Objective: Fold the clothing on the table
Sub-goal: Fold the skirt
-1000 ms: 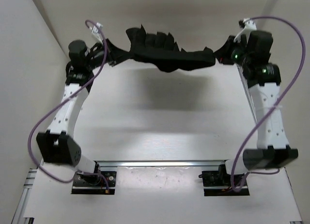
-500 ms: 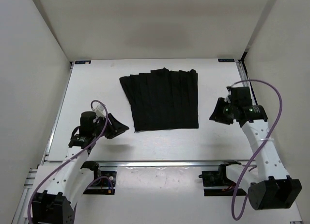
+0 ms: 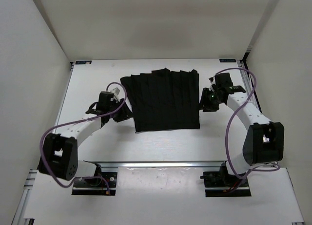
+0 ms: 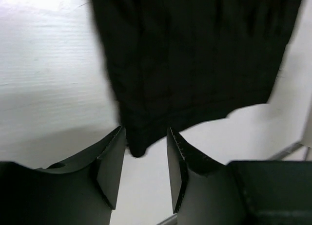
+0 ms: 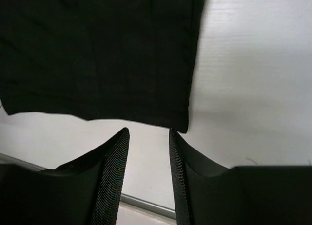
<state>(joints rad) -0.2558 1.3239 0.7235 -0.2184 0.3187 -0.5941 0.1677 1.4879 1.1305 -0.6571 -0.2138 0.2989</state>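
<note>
The open fingers of my right gripper are over bare table. The gripper next needs to go down and move back onto the clothing's near corner (image 3: 197, 126) (image 5: 182, 125), which lies below and back of it.
The clothing (image 3: 165, 99), a black pleated garment, lies flat on the white table (image 3: 92, 81). My left gripper (image 3: 126, 113) stands at its left edge, near the front left corner. In the left wrist view that gripper (image 4: 145, 133) is open, and a corner of the clothing (image 4: 136, 146) lies between the fingertips. My right gripper (image 3: 203, 99) stands at the right edge. In the right wrist view it (image 5: 147, 133) is open over bare table, with the corner of the clothing (image 5: 179, 121) just beyond the right fingertip (image 5: 172, 137).
White walls enclose the table on the left, back and right. A metal rail (image 3: 161, 163) runs along the near edge, with both arm bases (image 3: 95, 182) in front of it. Purple cables (image 3: 233, 137) loop off both arms.
A second ago both grippers held the clothing bunched in the air at the far side. It then lay flat with the arms drawn back. Now both open grippers have come to its side edges.
</note>
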